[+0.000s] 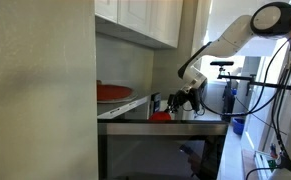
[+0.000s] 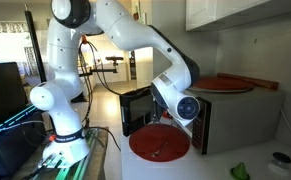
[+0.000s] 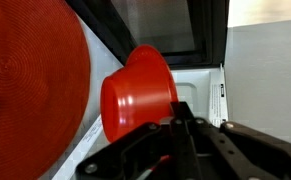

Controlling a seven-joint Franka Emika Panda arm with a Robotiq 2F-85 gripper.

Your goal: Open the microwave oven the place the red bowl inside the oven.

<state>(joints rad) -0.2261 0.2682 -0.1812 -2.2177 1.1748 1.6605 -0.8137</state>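
The bowl is tipped sideways, so my gripper moves away from the oven and down to the bare counter beside the red mat next to release it.
The microwave oven stands on the counter with its dark glass door swung open. In the wrist view its pale inside lies just ahead, with dark glass above. The red bowl lies tipped on its side, and my gripper is shut on its rim. In both exterior views the gripper is at the oven's opening. A bit of the red bowl shows below the gripper.
A red round mat lies on the counter in front of the oven. A second red disc sits on top of the oven. White cupboards hang overhead. A green object lies near the counter's front.
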